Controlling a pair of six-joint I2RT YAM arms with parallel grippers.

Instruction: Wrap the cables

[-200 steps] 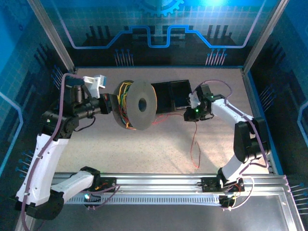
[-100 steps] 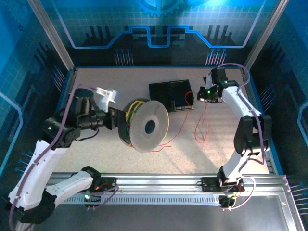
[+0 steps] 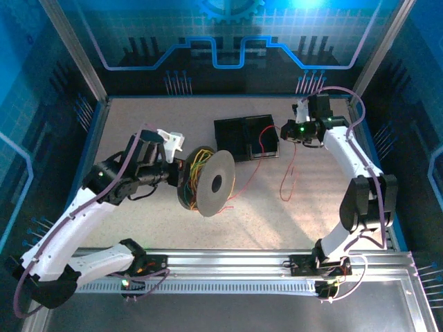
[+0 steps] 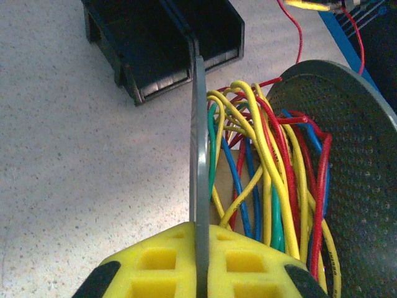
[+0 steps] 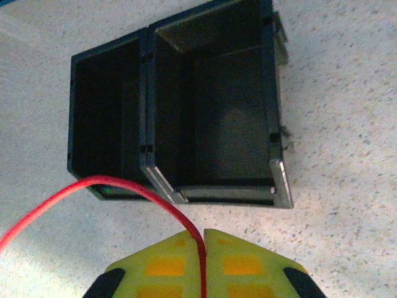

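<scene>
The bare tabletop (image 4: 162, 158) beside the black box is below, so my left gripper should lower the raised spool onto it next and let go of the spool's near rim.
The spool (image 3: 216, 184) is held above the table left of centre, and my left gripper (image 3: 178, 173) is shut on its near flange. Up close the thin grey flange (image 4: 198, 143) sits clamped between the yellow fingertips of the left gripper (image 4: 200, 233). Red, yellow, blue and green cables (image 4: 273, 167) are wound between it and the dark far flange (image 4: 353, 155). My right gripper (image 3: 284, 131), at the back right, is shut on a loose red cable (image 3: 290, 166) that trails over the table towards the spool. From the right gripper (image 5: 203, 239) that red cable (image 5: 124, 185) curves away left.
A black two-compartment box (image 3: 246, 137) lies at the back centre, directly ahead of the right gripper (image 5: 205, 105) and beyond the spool (image 4: 167, 43). Blue walls enclose the table on three sides, with a metal rail (image 3: 228, 266) along the near edge.
The left arm has swung the spool towards the near edge and right, turning it more edge-on. The right gripper rose to the back right with the red cable, dragging its loose tail along.
</scene>
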